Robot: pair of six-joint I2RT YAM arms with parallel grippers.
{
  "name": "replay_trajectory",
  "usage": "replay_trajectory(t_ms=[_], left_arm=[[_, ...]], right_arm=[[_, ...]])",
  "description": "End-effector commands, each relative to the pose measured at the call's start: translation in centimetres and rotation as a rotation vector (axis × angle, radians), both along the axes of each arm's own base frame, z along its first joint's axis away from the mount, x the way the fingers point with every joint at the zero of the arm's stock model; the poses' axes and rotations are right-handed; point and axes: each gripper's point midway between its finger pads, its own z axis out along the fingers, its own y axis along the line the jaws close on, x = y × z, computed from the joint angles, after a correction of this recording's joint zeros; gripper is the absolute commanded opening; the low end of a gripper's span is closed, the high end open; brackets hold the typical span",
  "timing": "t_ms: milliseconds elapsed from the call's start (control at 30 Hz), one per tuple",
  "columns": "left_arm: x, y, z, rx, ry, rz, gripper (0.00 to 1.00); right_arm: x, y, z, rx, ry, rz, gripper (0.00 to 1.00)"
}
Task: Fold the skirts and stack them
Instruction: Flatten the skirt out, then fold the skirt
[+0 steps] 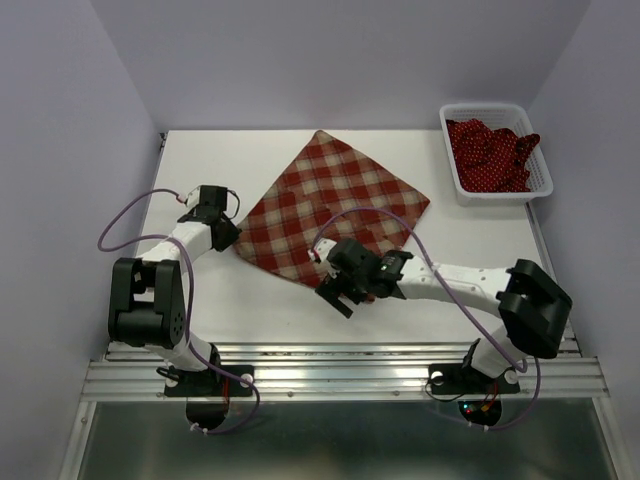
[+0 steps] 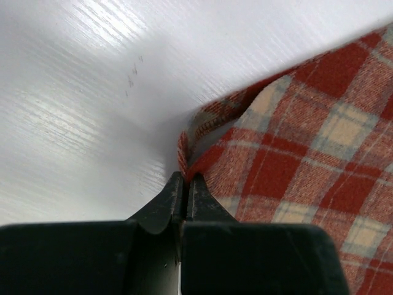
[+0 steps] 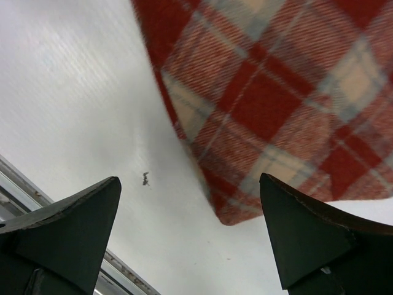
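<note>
Next, my right gripper comes down onto the plaid skirt's near corner (image 1: 368,299) (image 3: 231,211) and closes there, since that corner lies unheld between that gripper's spread fingers.
The red-and-cream plaid skirt (image 1: 335,205) lies spread flat on the white table. My left gripper (image 1: 228,233) is shut on its left corner; in the left wrist view the closed fingertips (image 2: 184,184) pinch the plaid skirt's (image 2: 295,153) edge. My right gripper (image 1: 338,293) hovers open over the skirt's near corner; in the right wrist view that corner of the plaid skirt (image 3: 258,98) lies between the spread fingers (image 3: 92,209), untouched. Dark red polka-dot skirts (image 1: 490,155) lie bunched in the white basket (image 1: 545,180) at the back right.
A metal rail (image 1: 340,365) runs along the table's near edge, close below the right gripper. Purple cables loop from both arms. Grey walls close in the table at the back and sides.
</note>
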Motion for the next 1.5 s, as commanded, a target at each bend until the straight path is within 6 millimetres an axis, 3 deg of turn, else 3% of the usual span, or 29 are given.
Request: replay_trajectory(t_ms=[0,300,400,533,700,733,900,1033,1067,1167,1267,1333,1467], left_arm=[[0.6,1.1,1.2,0.02,-0.021,0.0,0.0],[-0.3,1.6,0.5,0.006,-0.014,0.02,0.0],[-0.4,1.7,0.4,0.003,-0.01,0.021,0.0],[-0.4,1.8,0.4,-0.001,-0.012,0.025,0.0],[-1.0,2.3,0.3,0.006,0.0,0.042,0.0],[-1.1,2.4,0.3,0.006,0.001,0.047,0.0],[-2.0,2.9,1.1,-0.003,-0.034,0.077,0.0],[-2.3,2.7,1.4,-0.013,-0.047,0.074,0.0],[-2.4,2.6,1.4,-0.019,-0.042,0.072,0.0],[-2.7,2.6,1.8,-0.023,-0.05,0.083,0.0],[-3.5,3.1,3.3,-0.016,-0.073,0.13,0.0],[-4.7,4.6,4.7,-0.011,-0.08,0.208,0.0],[-6.6,5.8,7.6,-0.01,-0.128,0.303,0.0]], right_arm=[[-0.9,0.2,-0.9,-0.107,-0.02,0.048,1.0],[-2.4,-1.2,-3.4,-0.156,0.042,0.026,0.91],[-2.4,-1.2,-3.8,-0.157,0.045,0.032,0.83],[-2.7,-0.7,-4.7,-0.15,0.064,0.057,0.65],[-2.4,-1.5,-6.2,-0.205,0.059,0.037,0.6],[-2.4,-1.4,-6.4,-0.207,0.063,0.039,0.49],[-2.8,-0.5,-6.4,-0.174,0.089,0.069,0.32],[-3.0,-0.6,-6.3,-0.161,0.089,0.064,0.06],[-3.0,-0.5,-5.8,-0.148,0.084,0.062,0.01],[-4.0,0.4,-4.6,-0.087,0.112,0.084,0.01],[-6.5,2.6,-1.7,0.065,0.206,0.136,0.01],[-8.5,3.8,0.7,0.166,0.281,0.188,0.01],[-11.1,4.8,4.8,0.31,0.36,0.27,0.01]])
